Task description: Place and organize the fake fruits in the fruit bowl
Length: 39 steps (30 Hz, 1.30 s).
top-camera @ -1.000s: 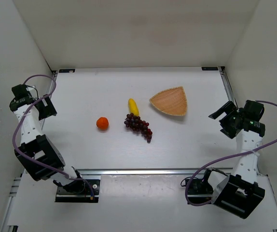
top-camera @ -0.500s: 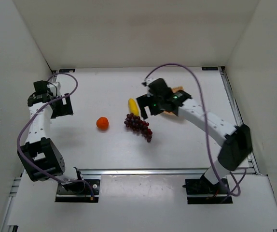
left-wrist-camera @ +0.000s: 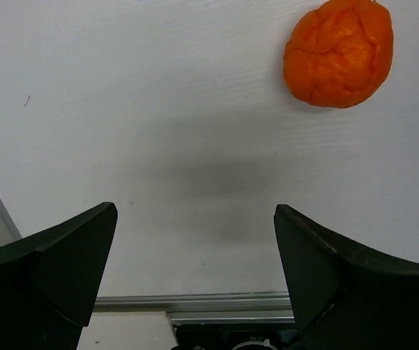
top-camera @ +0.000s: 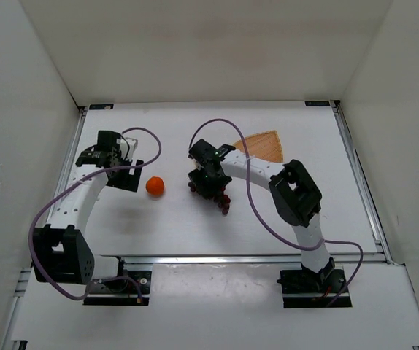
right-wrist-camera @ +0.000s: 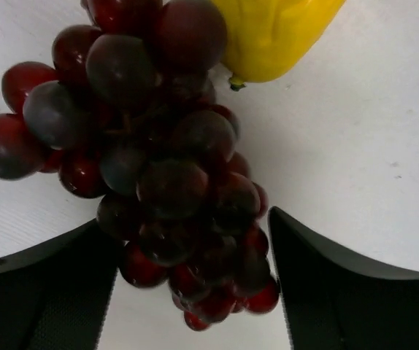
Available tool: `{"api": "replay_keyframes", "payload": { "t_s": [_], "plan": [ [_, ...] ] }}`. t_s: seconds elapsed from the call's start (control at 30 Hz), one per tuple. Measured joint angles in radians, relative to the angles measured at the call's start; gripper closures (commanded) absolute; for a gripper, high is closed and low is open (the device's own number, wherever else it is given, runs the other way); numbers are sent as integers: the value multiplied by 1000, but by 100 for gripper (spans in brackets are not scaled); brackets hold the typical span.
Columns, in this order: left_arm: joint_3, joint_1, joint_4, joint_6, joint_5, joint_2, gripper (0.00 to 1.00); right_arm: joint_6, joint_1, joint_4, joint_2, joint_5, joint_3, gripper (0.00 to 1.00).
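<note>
The orange is below my left gripper and to its right in the top view. My left gripper needs to move that way next, go down and close around the orange's middle [top-camera: 155, 186] [left-wrist-camera: 339, 55].
The orange [top-camera: 155, 187] lies on the white table at centre left. My left gripper [top-camera: 127, 181] hovers just to its left, open and empty; in the left wrist view the orange [left-wrist-camera: 339, 51] sits ahead and to the right of the gripper [left-wrist-camera: 195, 248]. My right gripper [top-camera: 209, 179] is down over the dark grape bunch [top-camera: 223, 200], open. In the right wrist view its fingers straddle the grapes [right-wrist-camera: 166, 182], with the gripper [right-wrist-camera: 193, 248] low on the bunch. The yellow banana-like fruit [right-wrist-camera: 279, 36] lies just beyond the grapes; the top view hides it. The woven fruit bowl [top-camera: 266, 144] sits behind the right arm.
White walls close in the table on the left, back and right. An aluminium rail [top-camera: 217, 257] runs along the near edge, also showing in the left wrist view [left-wrist-camera: 195, 300]. Purple cables loop from both arms over the table.
The right arm has swung from the right side across to the grapes and lowered over them, covering the banana from above. The left arm has moved right, toward the orange.
</note>
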State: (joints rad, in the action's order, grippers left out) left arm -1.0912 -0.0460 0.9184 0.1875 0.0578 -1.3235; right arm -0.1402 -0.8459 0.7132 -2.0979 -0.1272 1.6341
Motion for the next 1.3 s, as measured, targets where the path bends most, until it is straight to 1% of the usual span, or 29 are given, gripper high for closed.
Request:
{"api": "replay_keyframes", "payload": {
  "t_s": [0.07,0.1,0.2,0.23,0.33,0.47,0.53,0.6,0.7,0.77,0.9,0.93,1.0,1.03,1.07,1.1,1.17,1.2,1.23,1.27,1.3],
  "plan": [
    [0,-27,0,0,18,-10,0,-5,-10,10,-10,2,0,50],
    [0,-40,1,1,29,-16,0,-5,-16,13,-10,-1,0,68],
    [-9,-77,3,4,56,-47,0,-15,-27,12,-3,-8,-2,90],
    [-14,-91,4,6,63,-58,0,-14,-30,6,6,-9,-10,91],
    [-31,-135,6,13,75,-85,0,-17,-43,-10,70,-3,-65,91],
    [-54,-193,5,19,81,-136,0,-30,-72,3,243,6,-146,91],
    [-64,-213,4,22,81,-174,0,-43,-60,5,347,17,-157,93],
    [-78,-238,6,22,79,-212,0,-55,-4,-2,435,33,-156,93],
    [-111,-277,5,23,75,-274,0,-70,150,-4,499,22,-123,93],
    [-139,-301,5,23,72,-319,0,-82,249,13,472,1,-68,93],
    [-191,-343,1,23,68,-397,0,-119,400,49,317,-16,50,93],
    [-201,-348,1,23,67,-415,0,-132,427,55,271,-18,72,89],
    [-218,-359,1,22,66,-451,0,-158,469,71,189,-12,104,70],
    [-223,-362,0,21,67,-468,0,-169,488,84,149,-8,120,54],
    [-227,-364,1,21,75,-487,0,-181,504,92,112,-3,133,45],
    [-230,-365,1,19,82,-502,0,-193,516,102,80,1,145,29],
    [-232,-365,2,12,95,-532,0,-209,534,120,37,4,164,20],
    [-232,-365,2,9,106,-546,0,-212,540,129,26,6,171,13],
    [-232,-365,3,6,121,-558,0,-216,544,132,21,11,173,11],
    [-233,-365,5,3,134,-569,0,-219,546,138,21,13,174,11],
    [-233,-365,6,2,145,-579,4,-218,547,146,24,19,177,9]
  ]
}}
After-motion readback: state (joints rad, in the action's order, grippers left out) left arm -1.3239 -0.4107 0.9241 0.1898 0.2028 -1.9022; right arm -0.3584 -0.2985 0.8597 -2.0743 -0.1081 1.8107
